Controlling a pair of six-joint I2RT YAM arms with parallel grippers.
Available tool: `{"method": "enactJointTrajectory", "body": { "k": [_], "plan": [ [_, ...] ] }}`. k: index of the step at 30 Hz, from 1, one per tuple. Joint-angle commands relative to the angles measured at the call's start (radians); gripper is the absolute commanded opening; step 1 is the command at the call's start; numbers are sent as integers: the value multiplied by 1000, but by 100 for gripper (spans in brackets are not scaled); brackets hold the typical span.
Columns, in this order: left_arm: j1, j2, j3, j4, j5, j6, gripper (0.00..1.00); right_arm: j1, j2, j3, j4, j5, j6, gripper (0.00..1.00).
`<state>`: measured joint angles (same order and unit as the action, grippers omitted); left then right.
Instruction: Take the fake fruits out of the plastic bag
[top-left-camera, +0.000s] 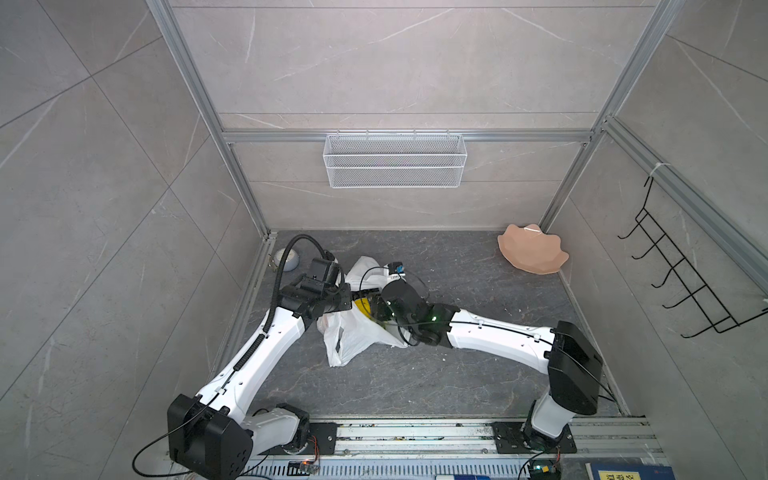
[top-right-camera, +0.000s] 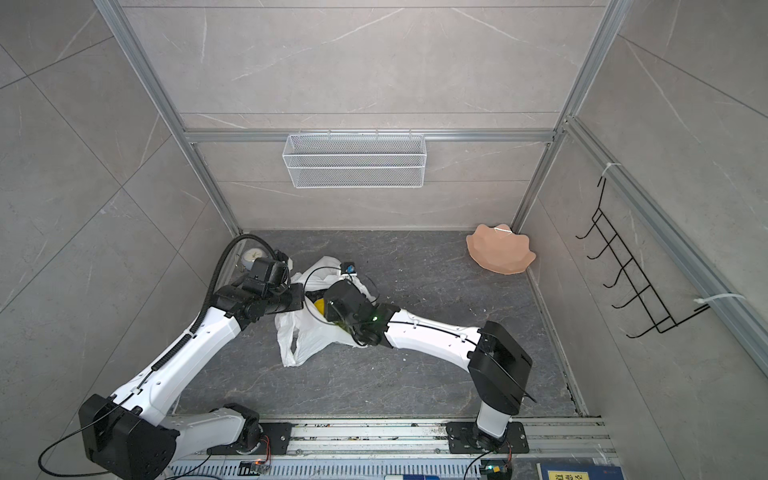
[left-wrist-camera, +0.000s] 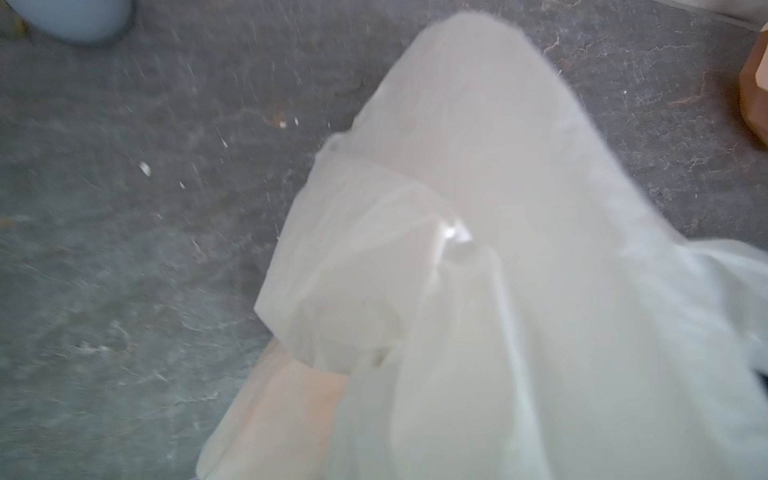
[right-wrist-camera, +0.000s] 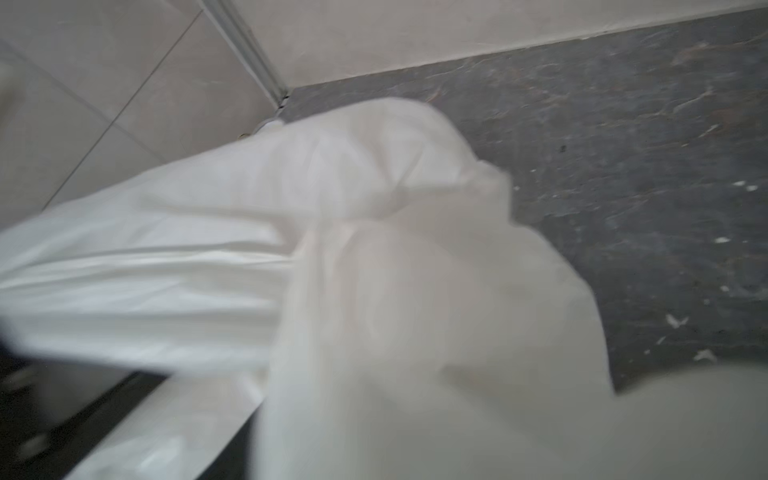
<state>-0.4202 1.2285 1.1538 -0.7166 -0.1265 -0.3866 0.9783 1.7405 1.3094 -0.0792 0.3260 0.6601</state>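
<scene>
The robot will pull its left gripper back toward the base over the bag's near part and let go of the film, since the bag's opening already shows the yellow fruit (top-left-camera: 363, 309).
The white plastic bag (top-left-camera: 357, 336) (top-right-camera: 311, 336) lies crumpled on the dark floor, left of the middle, and both arms meet at its mouth. A yellow fake fruit (top-left-camera: 363, 309) (top-right-camera: 319, 306) shows inside the opening; any other fruits are hidden. My left gripper (top-left-camera: 347, 297) sits at the mouth's left edge, shut on the film. Bag film (left-wrist-camera: 478, 208) stretches away from it and covers its jaws. My right gripper (top-left-camera: 372, 301) reaches into the mouth from the right. There too, bag film (right-wrist-camera: 374, 249) hides the jaws, so their state does not show.
A pink scalloped plate (top-left-camera: 533, 249) (top-right-camera: 500, 249) leans in the far right corner. A small pale round object (top-left-camera: 286, 258) stands in the far left corner by the left arm. A white mesh basket (top-left-camera: 395, 160) hangs on the back wall, a black hook rack (top-left-camera: 681, 266) on the right wall.
</scene>
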Motion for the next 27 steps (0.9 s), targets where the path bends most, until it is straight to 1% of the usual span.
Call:
{"method": "enactJointTrajectory", "body": {
  "k": [1,3,4,5,9,11,13,14,16,17,18,20,22,24,27],
  "plan": [
    [-52,4,160,-51,-214,162,0,-66,22,13,-73,-44,-11,58],
    [-89,12,202,-64,-278,225,0,-70,22,-12,-58,-56,6,57],
    [-101,12,203,-65,-285,238,0,-70,22,-34,-47,-65,27,56],
    [-106,11,193,-64,-267,239,0,-70,19,-66,-26,-75,48,56],
    [-109,10,63,-28,-68,182,0,-70,14,-201,99,-123,118,55],
    [-109,40,8,-17,38,136,0,-67,12,-247,141,-141,124,54],
    [-109,98,-21,-40,122,85,2,-66,7,-272,141,-124,125,54],
    [-109,123,-23,-63,141,66,4,-66,1,-277,135,-111,123,53],
    [-109,144,-43,-79,153,18,14,-67,-18,-287,133,-98,101,53],
    [-109,132,-56,-75,143,-5,19,-66,-25,-288,129,-99,95,53],
    [-109,101,-79,-55,132,-33,26,-66,-32,-287,131,-112,85,53],
    [-109,34,-122,-1,118,-74,34,-63,-41,-285,141,-134,68,52],
    [-109,-16,-144,22,95,-112,38,-53,-41,-277,144,-141,59,52],
    [-109,-32,-147,3,54,-135,41,-44,-31,-267,152,-158,49,52],
    [-108,-44,-172,-30,-14,-184,58,-29,2,-240,155,-173,47,51]
  ]
}}
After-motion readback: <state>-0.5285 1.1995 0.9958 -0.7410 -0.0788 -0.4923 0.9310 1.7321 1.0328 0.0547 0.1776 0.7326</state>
